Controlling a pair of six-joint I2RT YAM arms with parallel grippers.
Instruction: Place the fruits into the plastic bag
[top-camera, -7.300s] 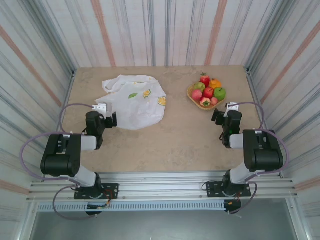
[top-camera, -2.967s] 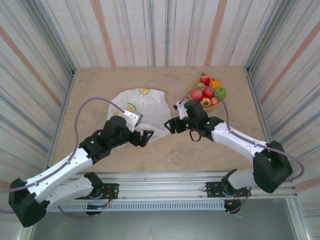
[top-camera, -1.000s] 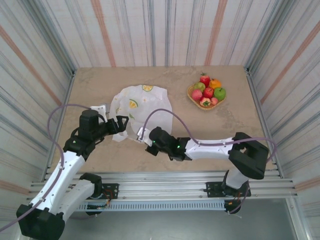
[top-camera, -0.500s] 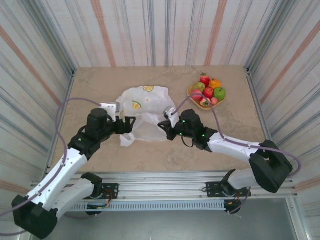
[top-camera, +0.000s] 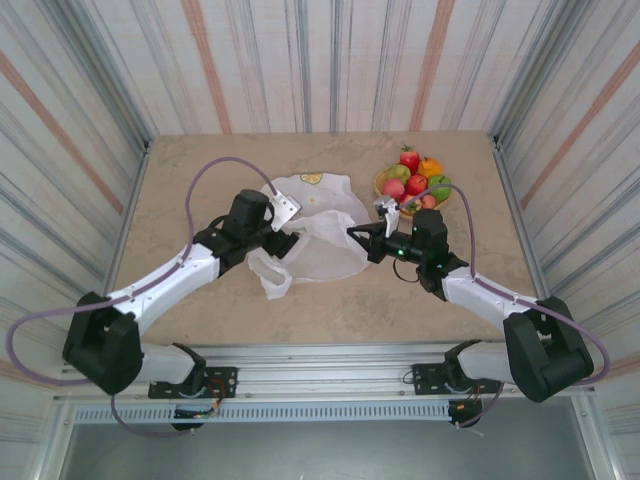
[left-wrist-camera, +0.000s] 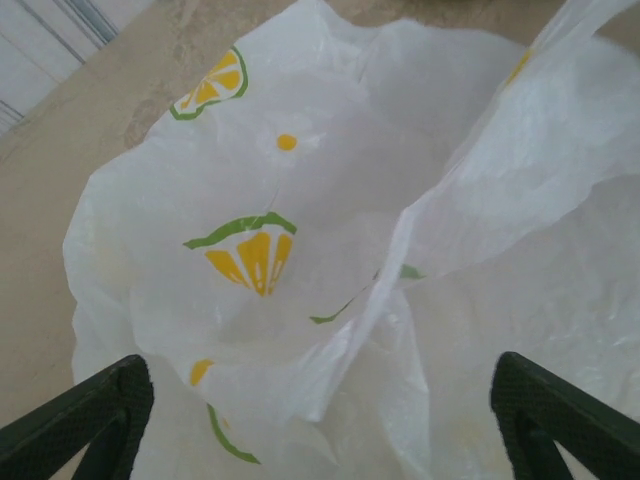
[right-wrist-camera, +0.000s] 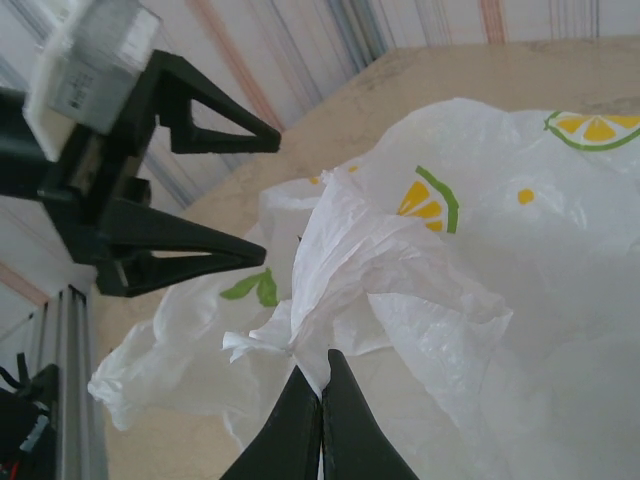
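Note:
My right gripper needs to swing the pinched edge of the bag outward next, toward the bag's far side (top-camera: 333, 184) (right-wrist-camera: 612, 148), and let go of the bag, because that side is farther out than my gripper.
The plastic bag (top-camera: 318, 245) lies crumpled at mid-table, white with lemon prints. My right gripper (top-camera: 356, 238) is shut on a bunched edge of the plastic bag (right-wrist-camera: 400, 270); its closed fingers (right-wrist-camera: 322, 385) pinch the film from below. My left gripper (top-camera: 285, 240) hovers at the bag's left side, open, with the bag's mouth (left-wrist-camera: 330, 300) between its wide-spread fingers (left-wrist-camera: 90, 420). In the right wrist view the left gripper (right-wrist-camera: 270, 195) stands open just left of the pinched edge. The fruits (top-camera: 415, 184), red and green apples and an orange among them, sit heaped in a tan tray (top-camera: 379, 182) behind the right gripper.
A loose handle loop (top-camera: 270, 278) of the bag trails toward the near edge. Striped walls close in the table on three sides. Bare tan tabletop (top-camera: 180, 190) lies left of the bag and along the front.
The right gripper has pulled the bag's edge rightward toward the tray. The left arm has followed right and up to the bag's mouth, its jaws narrowing slightly. The bag has shifted right.

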